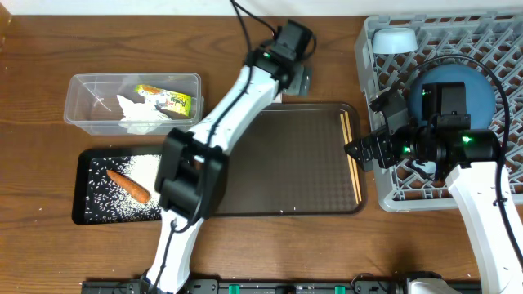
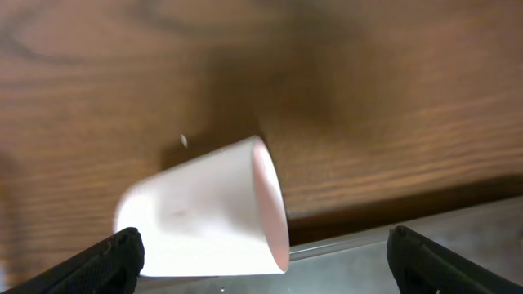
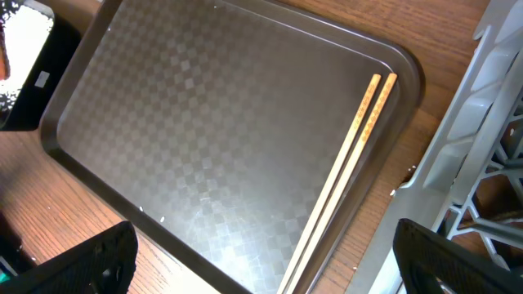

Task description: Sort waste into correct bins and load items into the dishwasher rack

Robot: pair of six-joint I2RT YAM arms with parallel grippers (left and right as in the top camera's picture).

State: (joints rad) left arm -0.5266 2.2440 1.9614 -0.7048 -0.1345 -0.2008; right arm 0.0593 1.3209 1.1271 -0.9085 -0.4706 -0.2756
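Note:
My left gripper lowers next and shifts toward the clear tub, onto the cup's rim (image 2: pixel 270 206), since the white cup lies off-centre.
A white cup (image 2: pixel 204 216) lies on its side on the wooden table at the back rim of the brown tray (image 2: pixel 458 245), mouth to the right. My left gripper (image 2: pixel 261 261) is open above it, and its left finger (image 2: pixel 106 261) is close to the cup's base. Overhead, the left gripper (image 1: pixel 299 77) hides the cup. My right gripper (image 3: pixel 265 261) hangs open above the tray's right edge, over the chopsticks (image 3: pixel 347 171) lying along that side. The grey dishwasher rack (image 1: pixel 368 73) holds a big dark-blue bowl (image 1: pixel 482 98) and a small light-blue bowl (image 1: pixel 394 38).
A clear tub (image 1: pixel 78 98) at the back left holds tissue (image 1: pixel 139 116) and a green-yellow wrapper (image 1: pixel 167 100). In front of it, a black tray (image 1: pixel 79 192) holds rice (image 1: pixel 147 167) and a carrot piece (image 1: pixel 129 185). The rack's wall (image 3: pixel 490 122) stands just right of the right gripper.

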